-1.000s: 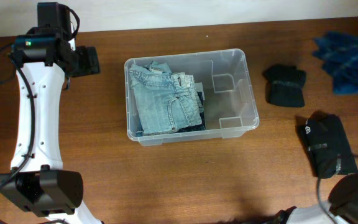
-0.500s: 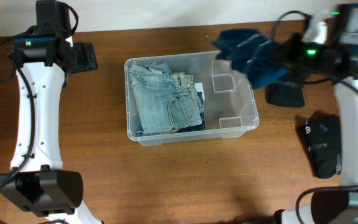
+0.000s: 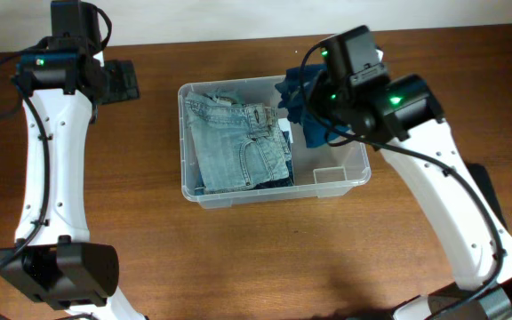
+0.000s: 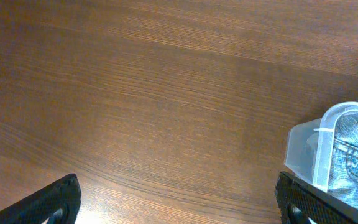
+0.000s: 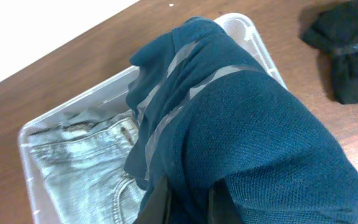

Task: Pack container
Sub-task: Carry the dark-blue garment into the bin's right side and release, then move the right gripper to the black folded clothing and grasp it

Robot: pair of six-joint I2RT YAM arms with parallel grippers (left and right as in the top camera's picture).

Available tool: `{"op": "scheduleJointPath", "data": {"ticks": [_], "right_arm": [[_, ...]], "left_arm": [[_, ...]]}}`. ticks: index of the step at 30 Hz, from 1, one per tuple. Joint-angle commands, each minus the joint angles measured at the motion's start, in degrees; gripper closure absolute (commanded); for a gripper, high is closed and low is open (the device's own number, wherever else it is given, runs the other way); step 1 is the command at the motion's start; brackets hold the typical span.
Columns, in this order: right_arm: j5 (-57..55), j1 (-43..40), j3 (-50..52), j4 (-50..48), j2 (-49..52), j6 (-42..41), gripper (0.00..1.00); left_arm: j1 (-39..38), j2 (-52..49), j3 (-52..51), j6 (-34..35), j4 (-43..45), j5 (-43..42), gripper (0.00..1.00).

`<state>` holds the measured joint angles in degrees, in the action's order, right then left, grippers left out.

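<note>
The part of the container's bottom beside the folded jeans is still bare, so the robot's right gripper needs to go down and let go of the dark blue knit garment there.
The clear plastic container (image 3: 356, 174) stands mid-table with folded light blue jeans (image 3: 234, 142) in its left part. It also shows in the right wrist view (image 5: 244, 28) and its corner in the left wrist view (image 4: 316, 140). My right gripper (image 5: 188, 202) is shut on a dark blue knit garment with grey stripes (image 5: 247, 130), held over the container's right part (image 3: 305, 111). My left gripper (image 4: 179, 208) is open and empty above bare table left of the container; its arm is at the far left (image 3: 114, 84).
A black folded garment (image 5: 350, 50) lies on the table to the right of the container. Another dark item (image 3: 487, 191) lies at the right edge, partly hidden by my right arm. The table's far edge meets a white wall.
My right arm has carried the blue garment leftward from beside the container to over its right part. The left arm has stayed still.
</note>
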<state>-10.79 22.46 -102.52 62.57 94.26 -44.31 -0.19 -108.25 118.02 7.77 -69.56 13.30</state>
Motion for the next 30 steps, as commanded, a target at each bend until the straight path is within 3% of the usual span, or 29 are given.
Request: {"op": "scheduleJointPath", "data": {"ticks": [1, 7, 8, 10, 13, 16, 20, 23, 25, 30], "right_arm": [[-6.40, 0.46, -0.50, -0.13, 1.44, -3.17, 0.96], [-4.33, 0.46, 0.11, 0.37, 2.95, -3.13, 0.96], [-3.61, 0.46, 0.11, 0.39, 2.93, -3.10, 0.91], [-1.36, 0.46, 0.11, 0.96, 2.93, -2.91, 0.69], [0.81, 0.46, 0.11, 2.05, 2.93, -2.45, 0.53], [3.56, 0.46, 0.11, 4.24, 2.93, 0.63, 0.45], [3.56, 0.46, 0.11, 4.92, 2.93, 6.58, 0.46], [3.69, 0.44, 0.11, 7.61, 2.93, 12.50, 0.55], [3.08, -0.02, 0.09, 8.33, 2.93, 14.40, 0.55], [5.55, -10.40, -2.97, 9.03, 2.75, 18.51, 0.54]], "left_arm": [[0.42, 0.92, 0.63, 0.50, 0.15, -0.81, 0.01], [0.42, 0.92, 0.63, 0.48, 0.15, -1.92, 0.01], [0.42, 0.92, 0.63, 0.50, 0.15, -1.92, 0.01], [0.42, 0.92, 0.63, 0.48, 0.17, -1.92, 0.01], [0.42, 0.92, 0.63, 0.48, 0.15, -1.92, 0.01], [0.42, 0.92, 0.63, 0.48, 0.15, -1.92, 0.01], [0.42, 0.92, 0.63, 0.48, 0.17, -1.92, 0.01], [0.42, 0.92, 0.63, 0.50, 0.17, -1.90, 0.01], [0.42, 0.92, 0.63, 0.48, 0.17, -1.90, 0.01], [0.42, 0.92, 0.63, 0.48, 0.31, -1.88, 0.01]]}}
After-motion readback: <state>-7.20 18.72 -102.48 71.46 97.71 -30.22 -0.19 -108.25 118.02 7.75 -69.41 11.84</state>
